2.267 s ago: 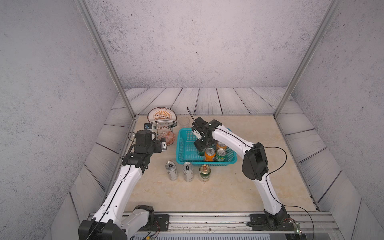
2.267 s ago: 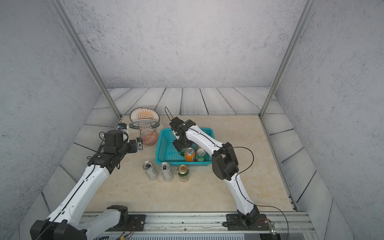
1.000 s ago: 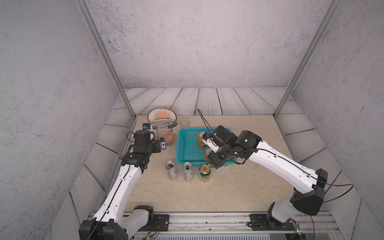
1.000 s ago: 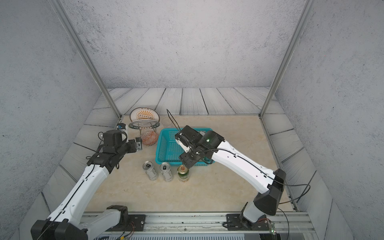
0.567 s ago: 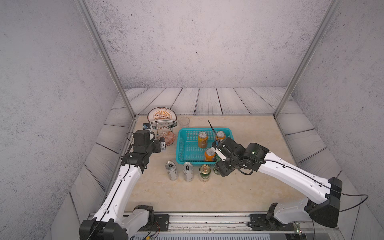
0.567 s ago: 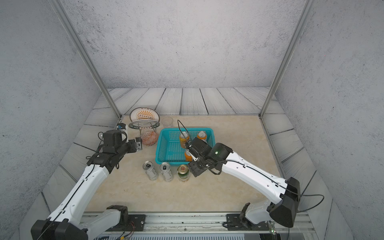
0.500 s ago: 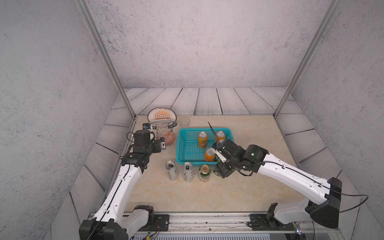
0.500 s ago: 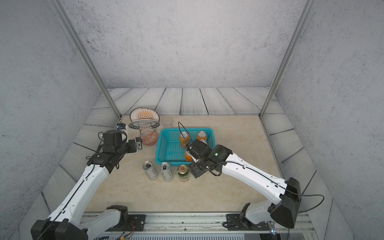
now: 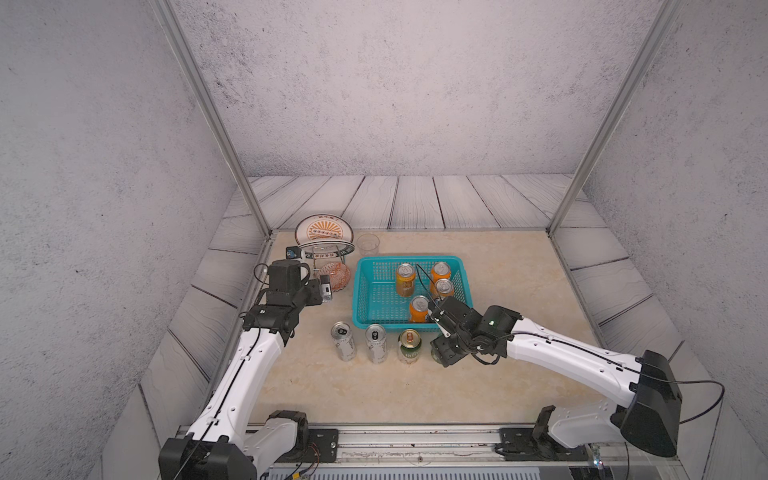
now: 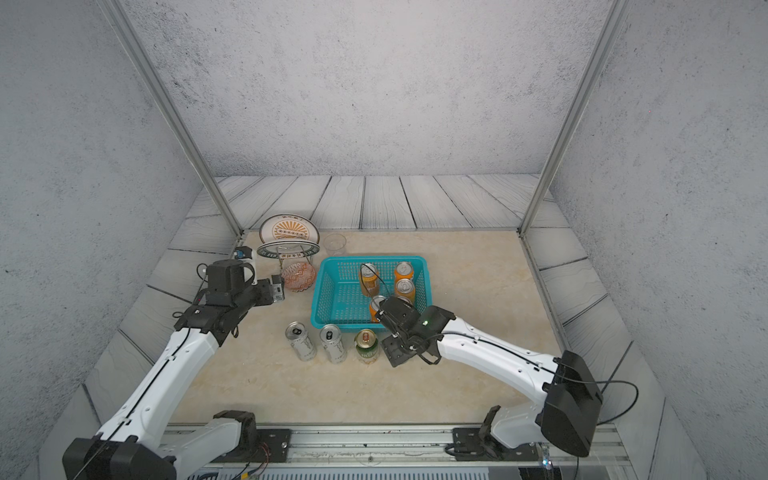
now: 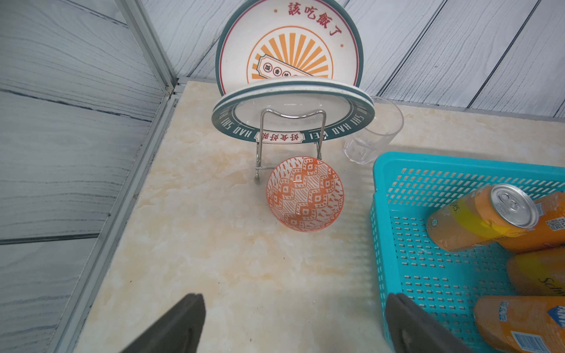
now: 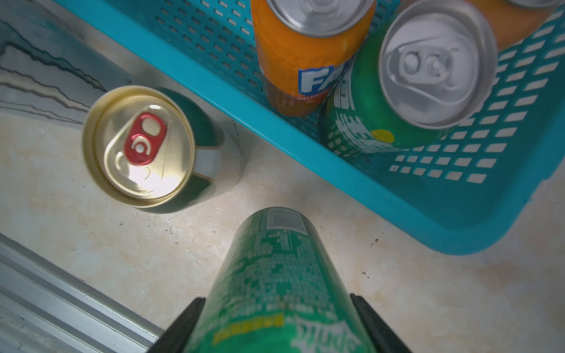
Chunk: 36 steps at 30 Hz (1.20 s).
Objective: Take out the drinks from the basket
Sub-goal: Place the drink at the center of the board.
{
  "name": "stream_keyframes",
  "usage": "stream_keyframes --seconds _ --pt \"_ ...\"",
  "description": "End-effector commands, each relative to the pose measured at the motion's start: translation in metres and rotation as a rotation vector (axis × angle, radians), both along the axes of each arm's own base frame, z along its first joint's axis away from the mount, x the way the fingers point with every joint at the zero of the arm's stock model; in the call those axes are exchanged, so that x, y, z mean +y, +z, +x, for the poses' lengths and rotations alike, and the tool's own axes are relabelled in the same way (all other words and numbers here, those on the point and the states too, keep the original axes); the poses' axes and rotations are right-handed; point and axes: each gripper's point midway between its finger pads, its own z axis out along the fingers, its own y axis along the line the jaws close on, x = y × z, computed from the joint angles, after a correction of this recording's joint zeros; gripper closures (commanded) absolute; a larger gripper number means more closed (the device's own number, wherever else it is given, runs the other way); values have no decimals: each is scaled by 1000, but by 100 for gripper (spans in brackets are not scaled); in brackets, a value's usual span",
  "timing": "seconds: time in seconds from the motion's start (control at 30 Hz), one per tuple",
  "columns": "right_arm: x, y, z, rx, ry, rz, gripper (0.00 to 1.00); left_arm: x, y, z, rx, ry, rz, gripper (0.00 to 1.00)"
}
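The robot's right gripper needs to go down next toward the gold-topped green can (image 9: 409, 348) and let go of the can it is holding on the bare tabletop beside it, which is empty below.
The teal basket (image 9: 360, 291) (image 10: 321, 291) holds several orange cans (image 9: 405, 279) (image 10: 404, 271). A silver-topped green can (image 12: 428, 76) stands in its near corner, hidden by the arm in both top views. My right gripper (image 9: 444, 353) (image 12: 275, 321) is shut on another green can (image 12: 275, 269) just outside the basket's front wall. Whether this can touches the table I cannot tell. Beside it stands the gold-topped green can (image 9: 409, 348) (image 12: 139, 146), then two silver-white cans (image 9: 376, 344) (image 9: 343, 341). My left gripper (image 9: 326, 291) (image 11: 293, 321) hangs open to the left of the basket.
A wire rack with patterned plates (image 9: 325, 237) (image 11: 290, 61), an orange patterned bowl (image 9: 334, 274) (image 11: 305, 192) and a clear cup (image 9: 368, 243) (image 11: 373, 131) stand at the back left. A metal rail (image 9: 415, 436) runs along the table's front edge.
My right arm has carried the green can out of the basket, over its front rim and down beside the gold-topped can. The left arm has not moved.
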Motion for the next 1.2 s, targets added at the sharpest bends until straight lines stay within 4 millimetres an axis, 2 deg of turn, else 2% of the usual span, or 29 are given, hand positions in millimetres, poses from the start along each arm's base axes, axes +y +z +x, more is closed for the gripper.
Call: stream_keyframes --seconds 0.0,0.67,1.17 --pt "10 14 16 -83 -40 72 43 4 2 1 2 16 -4 1" --pt "10 -32 23 -63 -75 7 43 4 0 0 6 14 -2 1" --pt "12 -53 25 -47 -82 -17 43 4 0 1 8 11 -4 1"
